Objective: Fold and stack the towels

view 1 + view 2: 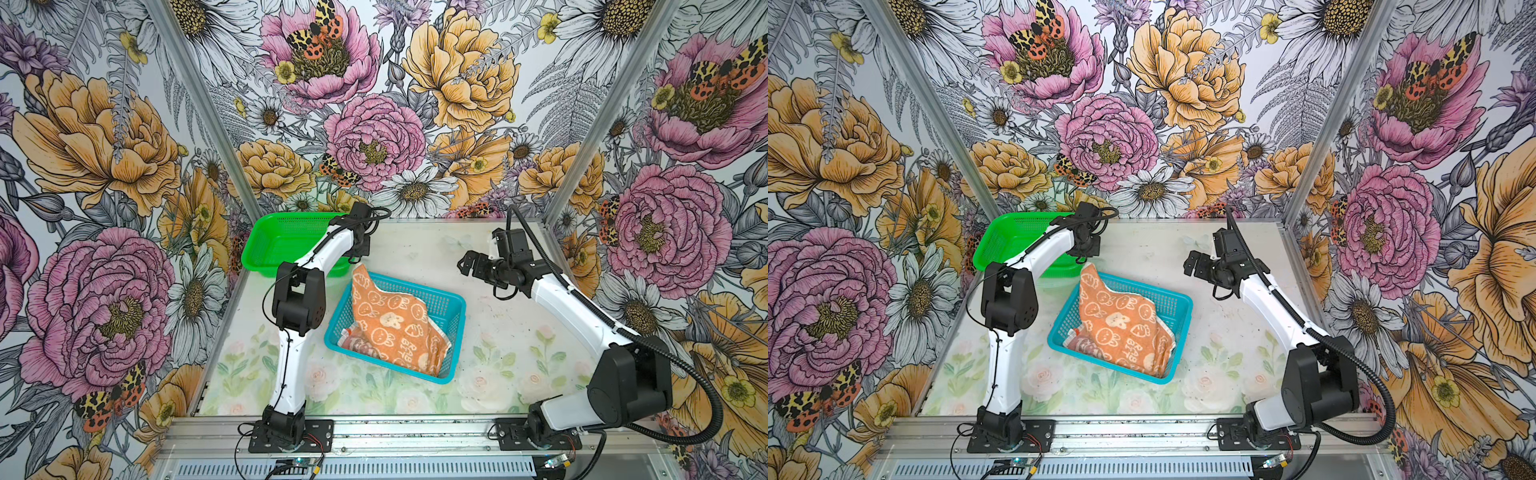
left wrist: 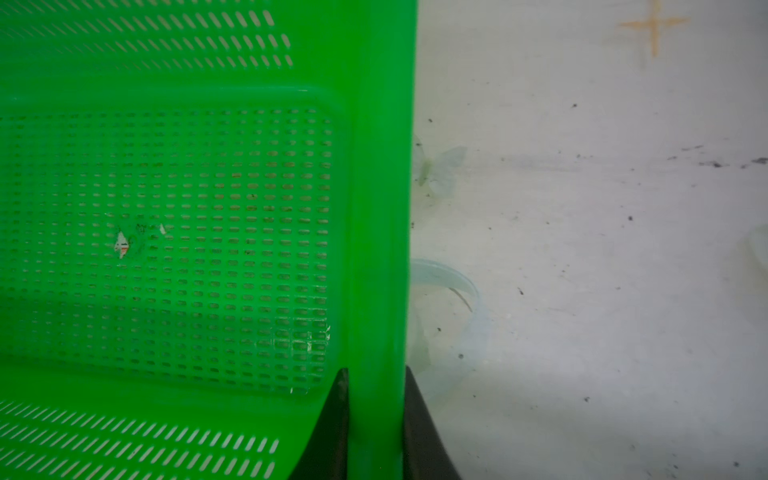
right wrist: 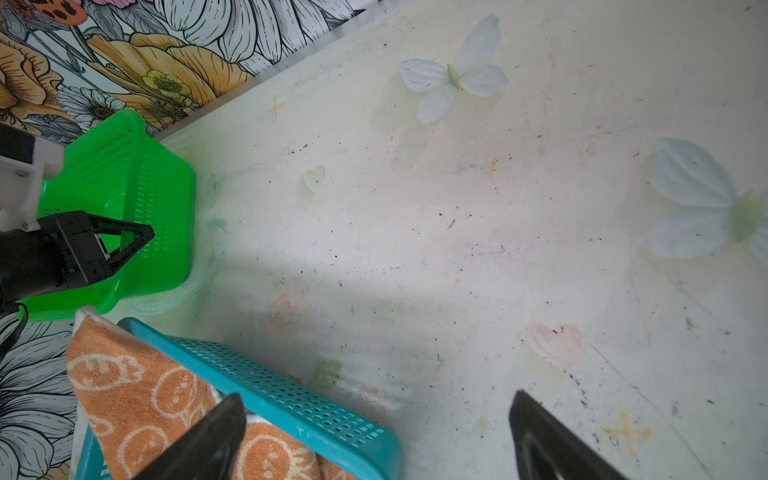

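My left gripper moves the green basket toward the floral side point(image 1: 229, 241) next and releases it, since that side stands across the basket from my gripper.
An orange towel point(image 1: 395, 324) with white bunnies lies crumpled in the blue basket point(image 1: 455, 300), one corner draped over the basket's far rim. Pale, whitish-pink fabric point(image 1: 358, 345) peeks out beneath it at the near left. My left gripper point(image 2: 376, 374) is shut on the right wall of the green basket point(image 2: 378, 208), one finger inside and one outside; in both top views its wrist hides the jaws. My right gripper point(image 1: 465, 264) hangs open above the bare table right of the blue basket, empty. In the right wrist view the orange towel point(image 3: 137, 390) lies beside one open finger.
The green basket point(image 1: 270, 241) stands at the back left, holding nothing, close to the left wall and the far table edge. The blue basket point(image 1: 1183, 300) sits mid-table, just in front of it. Floral walls close in three sides. The arm bases stand at the front rail.
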You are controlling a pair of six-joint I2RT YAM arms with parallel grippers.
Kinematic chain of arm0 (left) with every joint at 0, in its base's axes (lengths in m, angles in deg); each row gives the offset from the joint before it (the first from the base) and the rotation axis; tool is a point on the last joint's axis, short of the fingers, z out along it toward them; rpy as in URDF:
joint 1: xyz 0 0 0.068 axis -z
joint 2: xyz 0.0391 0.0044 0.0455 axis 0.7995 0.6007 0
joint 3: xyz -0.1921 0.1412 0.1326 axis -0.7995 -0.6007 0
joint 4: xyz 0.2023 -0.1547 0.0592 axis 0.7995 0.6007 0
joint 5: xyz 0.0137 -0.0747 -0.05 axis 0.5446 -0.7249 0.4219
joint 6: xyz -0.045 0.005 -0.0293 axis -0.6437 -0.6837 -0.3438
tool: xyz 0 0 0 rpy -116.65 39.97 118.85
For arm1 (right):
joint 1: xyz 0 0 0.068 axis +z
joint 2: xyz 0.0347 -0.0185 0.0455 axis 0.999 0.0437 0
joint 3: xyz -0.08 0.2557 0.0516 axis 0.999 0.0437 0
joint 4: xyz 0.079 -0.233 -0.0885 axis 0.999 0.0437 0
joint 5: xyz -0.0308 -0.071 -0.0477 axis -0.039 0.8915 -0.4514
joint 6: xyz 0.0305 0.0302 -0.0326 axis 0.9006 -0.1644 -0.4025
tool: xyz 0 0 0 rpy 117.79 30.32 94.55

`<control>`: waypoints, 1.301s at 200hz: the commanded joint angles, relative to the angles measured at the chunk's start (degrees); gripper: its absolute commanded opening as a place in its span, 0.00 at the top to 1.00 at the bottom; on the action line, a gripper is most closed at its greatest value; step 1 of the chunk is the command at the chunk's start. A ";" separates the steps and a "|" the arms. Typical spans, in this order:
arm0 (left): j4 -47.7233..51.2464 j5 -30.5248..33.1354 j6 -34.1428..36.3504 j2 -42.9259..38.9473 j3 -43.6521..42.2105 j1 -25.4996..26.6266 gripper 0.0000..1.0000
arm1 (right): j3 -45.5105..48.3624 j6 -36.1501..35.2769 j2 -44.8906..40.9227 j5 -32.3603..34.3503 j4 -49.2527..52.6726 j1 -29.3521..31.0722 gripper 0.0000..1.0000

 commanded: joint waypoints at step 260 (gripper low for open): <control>-0.65 -8.79 -3.25 -20.80 -5.06 -1.01 0.01 | -12.13 -28.41 11.92 15.07 7.08 22.63 0.00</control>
